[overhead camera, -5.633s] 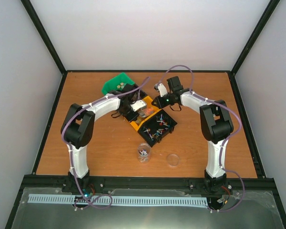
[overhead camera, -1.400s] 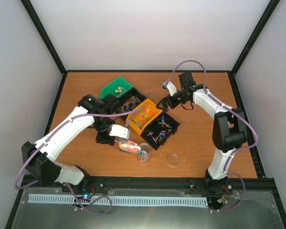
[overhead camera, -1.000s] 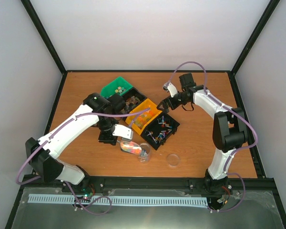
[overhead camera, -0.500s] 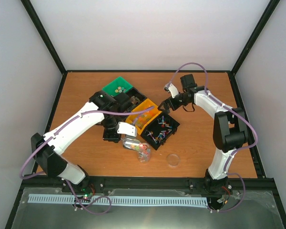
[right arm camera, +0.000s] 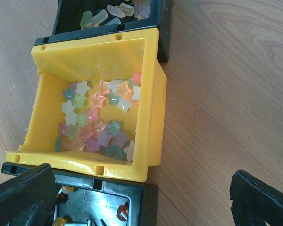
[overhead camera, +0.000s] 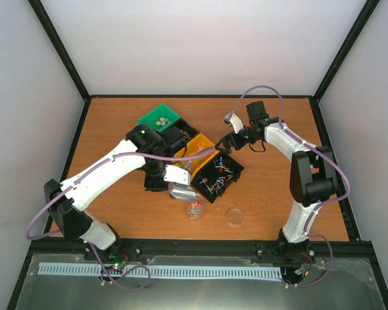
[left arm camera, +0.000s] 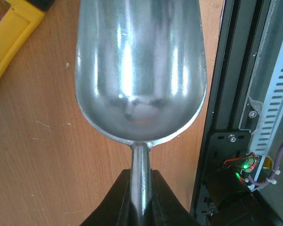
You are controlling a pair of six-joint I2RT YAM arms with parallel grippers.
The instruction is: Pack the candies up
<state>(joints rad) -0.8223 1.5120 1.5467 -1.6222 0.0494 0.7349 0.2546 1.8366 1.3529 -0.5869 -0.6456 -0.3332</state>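
The scoop is empty, so the robot's left gripper will next turn toward the yellow bin point(overhead camera: 195, 160), which lies outward and below it, and lower the scoop point(overhead camera: 180, 191) in to release it.
My left gripper point(overhead camera: 171, 177) is shut on the handle of the silver scoop point(overhead camera: 180, 191). The scoop's mouth sits just up-left of the clear jar point(overhead camera: 194, 210), which holds small coloured candies. In the left wrist view the black fingers point(left arm camera: 118, 193) clamp the handle and the scoop bowl point(left arm camera: 140, 70) shows bare metal. My right gripper point(overhead camera: 227, 132) hangs open beside the yellow bin. In the right wrist view the right gripper point(right arm camera: 139, 179) stands wide beside the yellow bin point(right arm camera: 151, 117) of pastel star candies point(right arm camera: 96, 120).
Four bins lie in a diagonal row: green point(overhead camera: 160, 117), black with pale oblong pieces point(overhead camera: 178, 134), yellow point(overhead camera: 197, 152), black with thin coloured sticks point(overhead camera: 216, 173). The jar's clear lid point(overhead camera: 234, 216) lies flat to the right of the jar. The black frame rail point(left arm camera: 226, 141) runs close by the scoop.
The left arm carried the scoop of coloured candies right to the jar and tipped it. The scoop now looks empty and the jar holds more colour. The right arm barely moved.
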